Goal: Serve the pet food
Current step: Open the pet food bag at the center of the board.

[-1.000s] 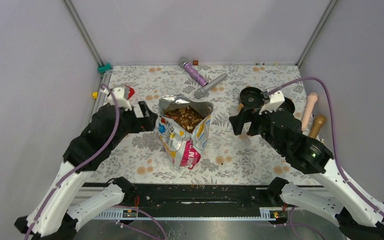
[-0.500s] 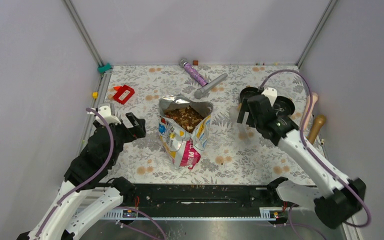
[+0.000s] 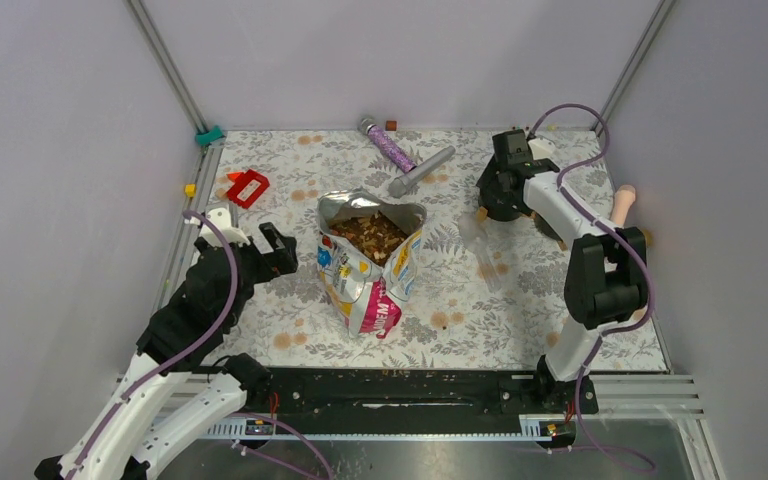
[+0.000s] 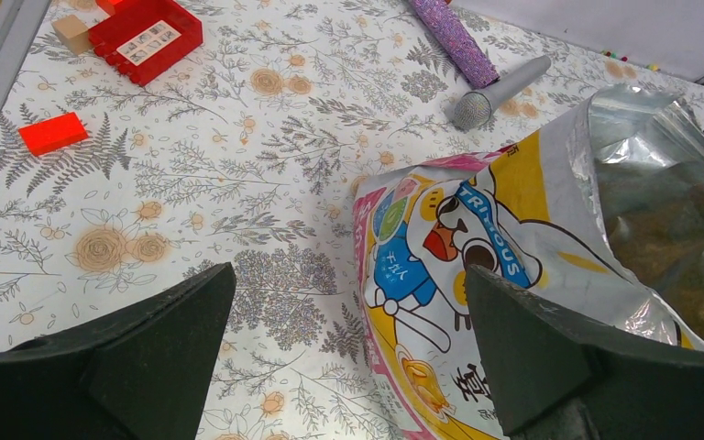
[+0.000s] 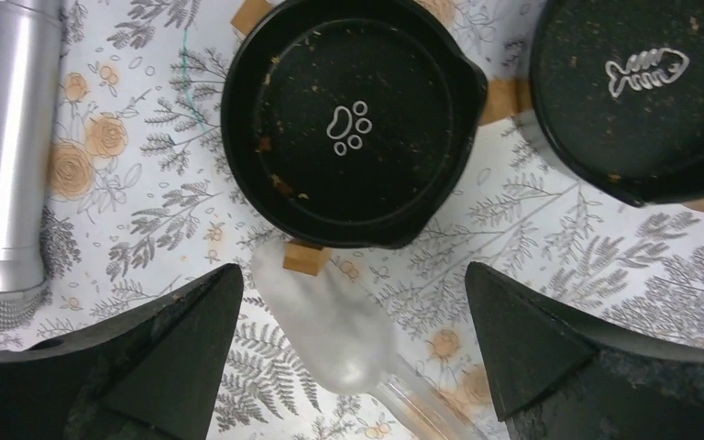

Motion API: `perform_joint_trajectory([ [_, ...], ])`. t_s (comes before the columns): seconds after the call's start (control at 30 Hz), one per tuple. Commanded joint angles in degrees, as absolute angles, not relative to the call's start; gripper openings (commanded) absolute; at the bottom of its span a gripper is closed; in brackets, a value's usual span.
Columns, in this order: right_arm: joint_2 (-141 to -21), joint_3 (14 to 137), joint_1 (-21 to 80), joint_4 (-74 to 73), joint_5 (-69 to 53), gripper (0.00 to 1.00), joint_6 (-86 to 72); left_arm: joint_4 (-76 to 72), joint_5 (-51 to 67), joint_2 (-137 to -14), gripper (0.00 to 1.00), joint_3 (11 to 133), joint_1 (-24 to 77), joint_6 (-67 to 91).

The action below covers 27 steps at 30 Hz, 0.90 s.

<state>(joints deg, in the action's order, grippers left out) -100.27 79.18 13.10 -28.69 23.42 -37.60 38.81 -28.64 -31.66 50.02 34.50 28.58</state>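
Observation:
My right gripper moves back and down with a turn around the spoon's narrow handle (image 5: 425, 405) next, because the handle lies slanted to my open fingers.
The pet food (image 3: 368, 233), brown kibble, fills an open yellow, white and magenta bag (image 3: 372, 280) with a silver lining, standing mid-table. My left gripper (image 3: 276, 250) is open just left of the bag and not touching it; in the left wrist view the bag's cartoon face (image 4: 477, 238) lies ahead between the fingers of the left gripper (image 4: 348, 270). My right gripper (image 3: 500, 192) hangs open over the far right, above a black bowl with a paw print (image 5: 348, 128). A clear plastic spoon (image 5: 330, 335) lies below the open right gripper (image 5: 353, 270).
A second black bowl with a fish mark (image 5: 637, 92) sits right of the first. A silver microphone (image 3: 422, 170) and a purple glitter stick (image 3: 388, 145) lie at the back. A red block (image 3: 248, 187) is at back left, and wooden handles (image 3: 622, 205) at the right edge.
The right arm has stretched toward the back right and now hangs over the paw-print bowl. The left gripper has drawn back from the bag's left side. Both stay open.

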Motion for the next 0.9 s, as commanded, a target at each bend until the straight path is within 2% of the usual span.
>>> perform_joint_trajectory([
  [0.0,-101.8,81.2,13.2,-26.7,23.9,1.00,-40.6,35.3,-28.2,-32.4,0.99,50.6,34.5,28.5],
  [0.17,-101.8,78.4,13.2,-26.0,23.6,0.99,-40.2,36.2,-28.1,-33.6,0.99,51.3,34.5,28.6],
  [0.63,-89.0,62.1,13.5,-20.4,7.2,1.00,-28.8,36.4,-26.7,-33.2,0.99,51.7,34.4,28.3],
  [0.87,-92.1,60.2,14.8,-23.0,3.4,0.94,-24.6,36.3,-26.1,-33.3,0.99,51.8,34.4,28.2],
])
